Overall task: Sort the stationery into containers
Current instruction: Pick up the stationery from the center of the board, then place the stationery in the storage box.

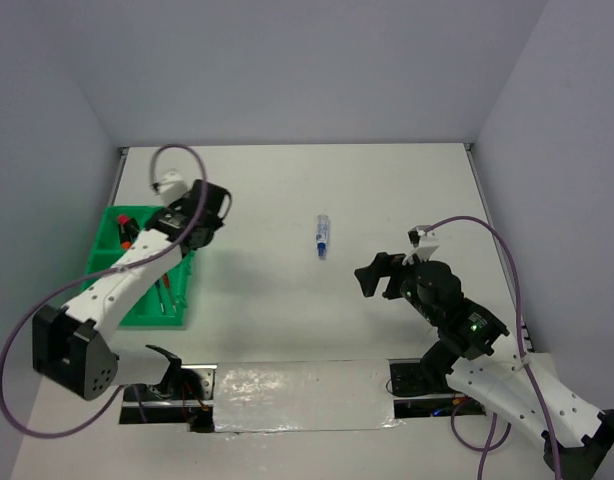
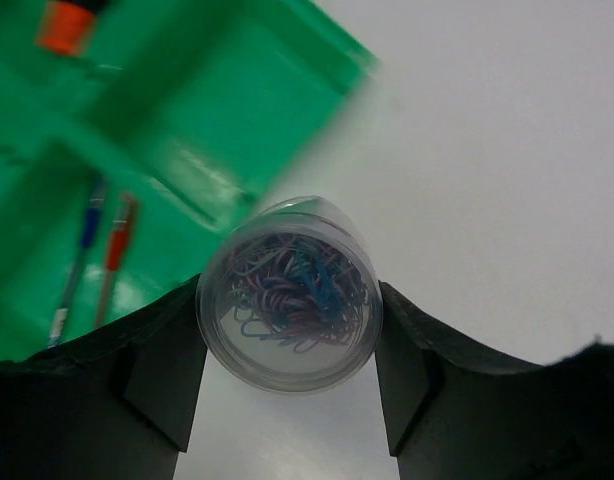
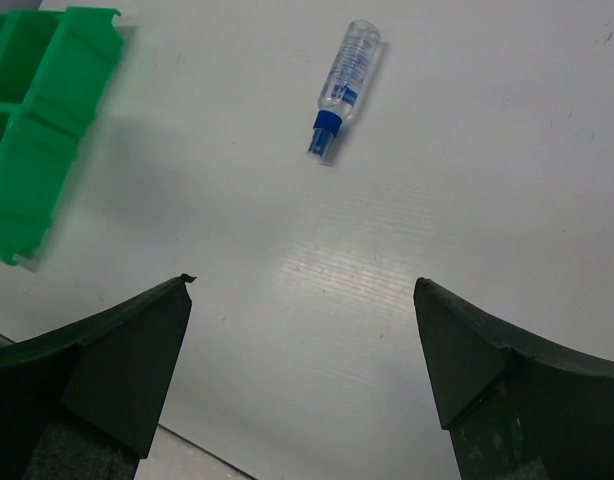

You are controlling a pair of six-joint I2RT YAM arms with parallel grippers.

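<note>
I will swing my left gripper across, turning it, toward the green tray's side and then lower it over the tray's near end, because the tub hangs past the tray's edge.
My left gripper [image 1: 213, 206] [image 2: 289, 300] is shut on a clear round tub of coloured paper clips [image 2: 287, 290], held just past the right edge of the green tray [image 1: 147, 316] [image 2: 237, 80]. In the tray lie a thin blue pen [image 2: 82, 250], a thin red pen [image 2: 115, 250] and an orange-black highlighter [image 2: 67, 25] [image 1: 124, 228]. A clear tube with a blue cap [image 1: 322, 237] [image 3: 345, 85] lies alone mid-table. My right gripper [image 1: 373, 275] [image 3: 302, 285] is open and empty, to the right of and nearer than the tube. The tray also shows in the right wrist view [image 3: 37, 130].
A shiny silver sheet [image 1: 302, 397] lies at the near edge between the arm bases. Grey walls enclose the table on the left, back and right. Purple cables [image 1: 177, 150] loop above each arm.
</note>
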